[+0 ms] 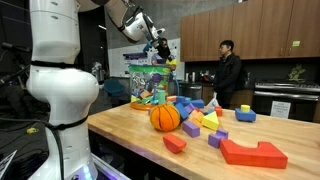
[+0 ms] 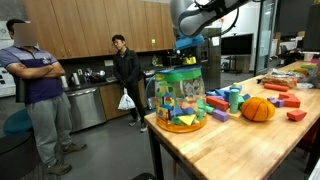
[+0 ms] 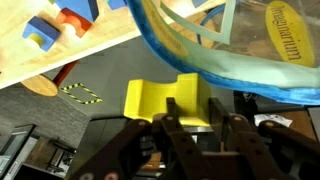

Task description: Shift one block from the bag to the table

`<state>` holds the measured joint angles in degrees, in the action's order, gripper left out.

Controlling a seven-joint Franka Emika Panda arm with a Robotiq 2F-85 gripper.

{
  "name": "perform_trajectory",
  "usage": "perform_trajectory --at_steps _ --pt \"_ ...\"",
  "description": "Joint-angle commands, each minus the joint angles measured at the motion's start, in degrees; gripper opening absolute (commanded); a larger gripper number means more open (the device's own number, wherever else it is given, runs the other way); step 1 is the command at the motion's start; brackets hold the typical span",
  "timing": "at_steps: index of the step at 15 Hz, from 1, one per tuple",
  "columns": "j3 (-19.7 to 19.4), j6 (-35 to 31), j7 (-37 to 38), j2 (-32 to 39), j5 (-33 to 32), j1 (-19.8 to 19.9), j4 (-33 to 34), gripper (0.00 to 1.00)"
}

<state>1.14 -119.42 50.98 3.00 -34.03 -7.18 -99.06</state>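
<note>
My gripper will next move sideways past the bag's blue rim and come down, toward the loose blocks atop the table (image 1: pixel 206 121) (image 3: pixel 64 22), because the yellow block is still hanging by the bag.
In the wrist view my gripper (image 3: pixel 195 112) is shut on a yellow block (image 3: pixel 160 98), with its raised part between the two dark fingers. The clear bag's blue rim (image 3: pixel 190 55) curves just above and to the right of the block. In both exterior views the bag (image 1: pixel 150 85) (image 2: pixel 180 100), full of multicoloured blocks, stands upright near the end of the light wood table (image 1: pixel 125 135) (image 2: pixel 240 145). The gripper (image 1: pixel 161 46) (image 2: pixel 188 52) hangs higher than the bag's mouth and just past its rim, over the floor. A strip of table (image 3: pixel 90 45) also shows at the upper left of the wrist view.
An orange ball (image 1: pixel 165 117) (image 2: pixel 258 109) lies beside the bag. Loose blocks, among them a large red one (image 1: pixel 255 152), are scattered over the table. A man in black (image 1: pixel 228 72) (image 2: pixel 127 75) and another person (image 2: pixel 35 90) stand beyond the table's end.
</note>
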Motion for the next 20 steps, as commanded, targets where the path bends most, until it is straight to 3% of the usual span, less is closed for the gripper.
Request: perform_trajectory --at_steps 1,10,11,12,13,17,20 --pt "-0.66 -4.11 2.48 -4.02 0.21 2.81 -6.51 0.11" --pt "-5.75 -20.91 0.31 -7.05 1.8 11.2 -20.41 0.11" --pt "-6.26 -22.77 0.05 -7.03 1.91 11.95 -21.57 0.16" --pt "-6.83 -24.67 -0.36 -6.94 2.38 12.69 -22.8 0.61" --pt "-5.84 -21.58 0.93 -4.91 1.16 12.09 -19.34 0.36" --pt "-6.58 -24.26 0.78 -4.95 1.38 13.12 -21.35 0.6" --pt "-6.37 -24.27 0.76 -5.26 1.63 12.99 -21.42 0.61"
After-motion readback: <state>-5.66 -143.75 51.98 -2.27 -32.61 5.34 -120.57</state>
